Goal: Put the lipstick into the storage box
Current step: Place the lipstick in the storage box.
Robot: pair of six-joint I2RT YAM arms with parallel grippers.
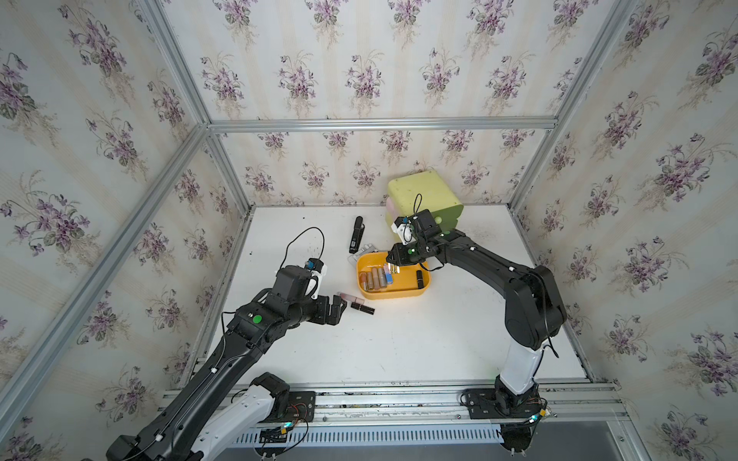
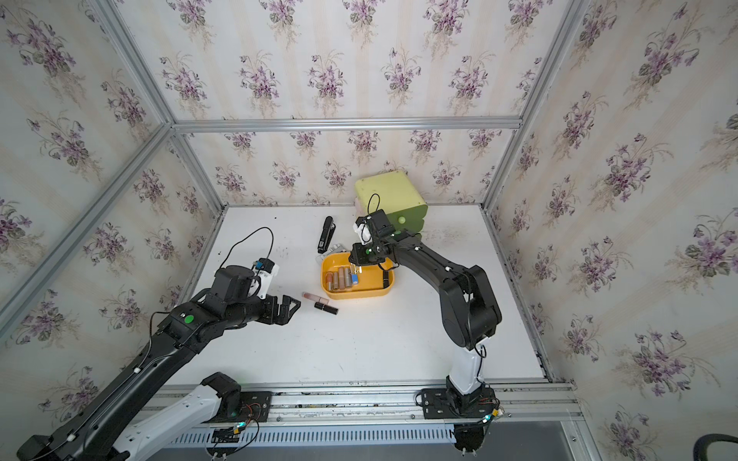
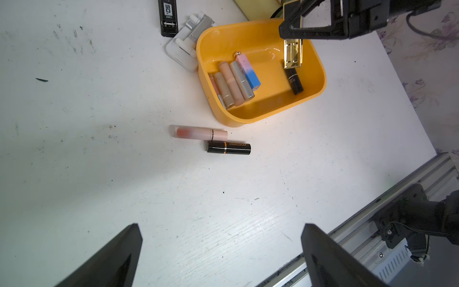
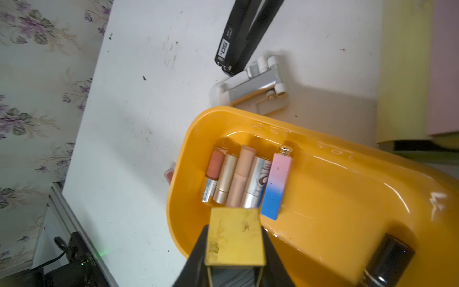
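My right gripper will put the gold lipstick (image 3: 293, 53) down on the bare bottom of the box below, next to the pink-and-blue lipstick, and let go of it, because that spot is free.
The orange-yellow storage box (image 1: 393, 296) (image 2: 355, 294) (image 3: 273, 114) (image 4: 347, 198) sits mid-table. Several lipsticks (image 1: 377, 278) (image 4: 246, 174) lie in a row inside it, and a black one (image 3: 294, 80) lies apart at the other end. My right gripper (image 1: 393, 263) (image 3: 290, 32) (image 4: 234, 231) hangs over the box, shut on a gold lipstick (image 3: 293, 53) (image 4: 234, 236) that points down into it. A pink lip gloss (image 1: 351, 297) (image 3: 200, 131) and a black lipstick (image 1: 362, 307) (image 3: 228, 147) lie side by side on the table in front of the box. My left gripper (image 1: 339, 305) (image 2: 293, 305) (image 3: 221, 226) is open just left of them, empty.
A black stapler (image 1: 355, 234) and a white folded stand (image 1: 361, 253) lie behind the box, the stand touching its far rim. A pale yellow-green drawer unit (image 1: 423, 195) stands at the back wall. An aluminium rail (image 1: 399, 393) runs along the table's front edge.
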